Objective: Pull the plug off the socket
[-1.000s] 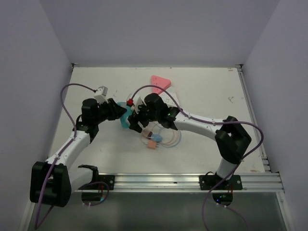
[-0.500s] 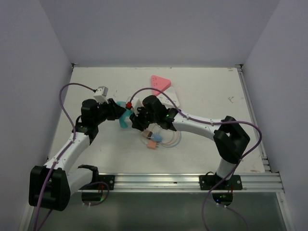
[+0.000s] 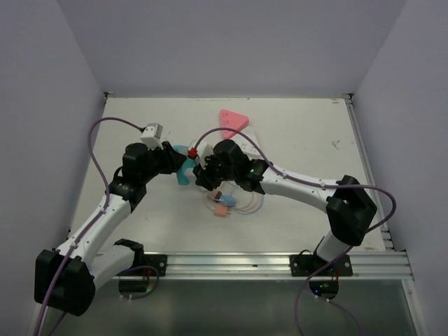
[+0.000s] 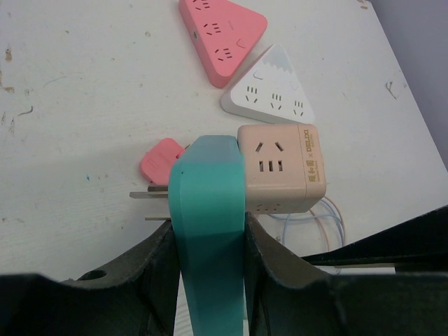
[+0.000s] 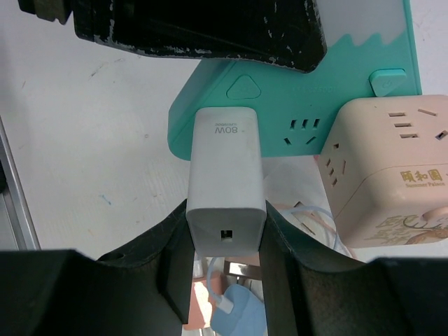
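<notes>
The plug still sits in the teal block's side, so my right gripper next must pull away from the block and down to the looped cables before releasing.
The teal socket block (image 4: 208, 210) is held upright off the table, and my left gripper (image 4: 208, 241) is shut on its broad faces. A white charger plug (image 5: 226, 182) marked 80W sits in the teal socket block's face (image 5: 294, 105), its body flush against it. My right gripper (image 5: 226, 234) is shut on the plug's rear end, one finger on each side. From above, the left gripper (image 3: 173, 162) and the right gripper (image 3: 204, 173) meet at the socket block (image 3: 185, 163) mid-table.
A beige cube socket (image 4: 282, 168) lies right beside the teal block. A pink triangular socket (image 4: 220, 35) and a white one (image 4: 269, 94) lie further back. A pink plug (image 4: 161, 159), a blue plug (image 3: 227, 201) and thin looped cables (image 3: 248, 204) lie nearby.
My right gripper has gone from open to shut on the white plug. My left gripper and the teal block have risen slightly, and my right gripper has shifted slightly right.
</notes>
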Available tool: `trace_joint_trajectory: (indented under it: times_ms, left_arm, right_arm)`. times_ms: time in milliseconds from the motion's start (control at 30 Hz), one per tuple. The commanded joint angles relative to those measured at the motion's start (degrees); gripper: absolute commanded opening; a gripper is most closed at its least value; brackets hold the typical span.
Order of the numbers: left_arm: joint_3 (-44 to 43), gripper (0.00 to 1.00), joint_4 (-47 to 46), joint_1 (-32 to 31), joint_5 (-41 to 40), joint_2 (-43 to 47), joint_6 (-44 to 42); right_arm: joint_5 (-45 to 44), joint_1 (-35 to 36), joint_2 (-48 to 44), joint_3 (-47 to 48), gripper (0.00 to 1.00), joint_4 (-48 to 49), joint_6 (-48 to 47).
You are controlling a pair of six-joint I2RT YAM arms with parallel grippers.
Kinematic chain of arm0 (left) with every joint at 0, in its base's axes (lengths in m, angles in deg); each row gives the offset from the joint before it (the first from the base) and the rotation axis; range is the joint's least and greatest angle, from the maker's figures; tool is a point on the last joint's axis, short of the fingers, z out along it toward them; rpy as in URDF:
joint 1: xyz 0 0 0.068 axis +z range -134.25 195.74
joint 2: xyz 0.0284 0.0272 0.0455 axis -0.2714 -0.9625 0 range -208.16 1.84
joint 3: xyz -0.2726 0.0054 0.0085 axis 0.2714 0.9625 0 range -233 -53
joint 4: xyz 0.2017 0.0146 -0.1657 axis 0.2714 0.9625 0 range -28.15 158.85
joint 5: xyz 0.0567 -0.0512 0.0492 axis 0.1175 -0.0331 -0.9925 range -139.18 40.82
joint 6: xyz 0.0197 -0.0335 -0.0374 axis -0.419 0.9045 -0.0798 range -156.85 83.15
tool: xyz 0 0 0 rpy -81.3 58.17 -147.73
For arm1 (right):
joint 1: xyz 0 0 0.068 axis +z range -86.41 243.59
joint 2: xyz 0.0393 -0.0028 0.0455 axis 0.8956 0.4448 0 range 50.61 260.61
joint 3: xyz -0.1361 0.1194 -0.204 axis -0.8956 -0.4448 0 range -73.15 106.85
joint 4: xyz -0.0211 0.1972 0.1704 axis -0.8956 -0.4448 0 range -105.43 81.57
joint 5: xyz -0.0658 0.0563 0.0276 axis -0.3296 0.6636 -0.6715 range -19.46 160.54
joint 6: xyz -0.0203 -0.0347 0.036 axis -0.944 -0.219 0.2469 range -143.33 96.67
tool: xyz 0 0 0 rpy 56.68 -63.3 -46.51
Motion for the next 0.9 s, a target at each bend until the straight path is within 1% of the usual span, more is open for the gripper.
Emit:
trace_joint_trajectory:
  times_ms: [0,167,267,333,367,433,533,567,633,667,700,767,800,867]
  left_arm:
    - [-3.91,0.00,-1.24,1.21,-17.68,1.35,-5.63]
    - [-4.62,0.00,-0.36,0.24,-19.70,1.70,-6.25]
    - [-5.32,0.00,-0.01,0.24,-19.97,2.23,-5.90]
    - [-5.94,0.00,-0.01,0.24,-20.41,2.58,-5.72]
    - [-6.81,0.00,2.08,0.24,-20.58,2.67,-5.72]
    - [-7.61,0.00,2.89,0.24,-21.02,2.50,-5.54]
    - [-8.49,0.00,3.24,0.33,-19.36,2.41,-5.45]
    - [-8.75,0.00,3.15,0.33,-17.53,2.32,-5.28]
    - [-9.28,0.00,3.07,0.33,-15.41,2.23,-5.45]
    - [-9.54,0.00,3.06,0.33,-13.05,2.23,-5.63]
    - [-9.98,0.00,3.15,0.33,-12.16,2.15,-5.63]
    - [-10.25,0.00,3.24,0.33,-8.83,1.97,-5.81]
    - [-10.16,0.00,3.15,0.33,-7.85,1.97,-5.89]
    - [-9.55,0.00,2.45,0.33,-4.87,1.88,-5.89]
  right_arm:
    - [-2.35,-0.39,-5.59,-2.26,0.00,-8.75,0.90]
    - [-1.90,-0.48,-8.66,-3.75,0.00,-12.44,1.08]
    - [-3.30,-0.48,-11.12,-5.60,0.00,-12.54,0.99]
    - [-4.36,-0.48,-12.53,-7.53,0.00,-11.84,1.25]
    - [-4.97,-0.48,-13.75,-8.23,0.00,-10.88,1.34]
    - [-5.42,-0.56,-15.08,-10.78,0.00,-9.30,1.86]
    - [-5.42,-1.18,-16.93,-13.77,0.00,-6.04,3.62]
    - [-5.59,-1.53,-17.19,-14.30,0.00,-5.60,4.32]
    - [-5.16,-3.63,-18.07,-16.32,0.00,-3.85,7.56]
    - [-4.46,-4.68,-18.33,-17.19,0.00,-2.97,8.80]
    - [-3.58,-7.48,-18.86,-18.94,0.00,-2.09,10.20]
    - [1.42,-11.27,-19.30,-20.80,0.00,1.15,15.30]
    - [2.91,-14.68,-19.56,-22.63,0.00,2.48,17.06]
    - [6.43,-17.25,-19.04,-23.88,0.00,4.51,20.58]
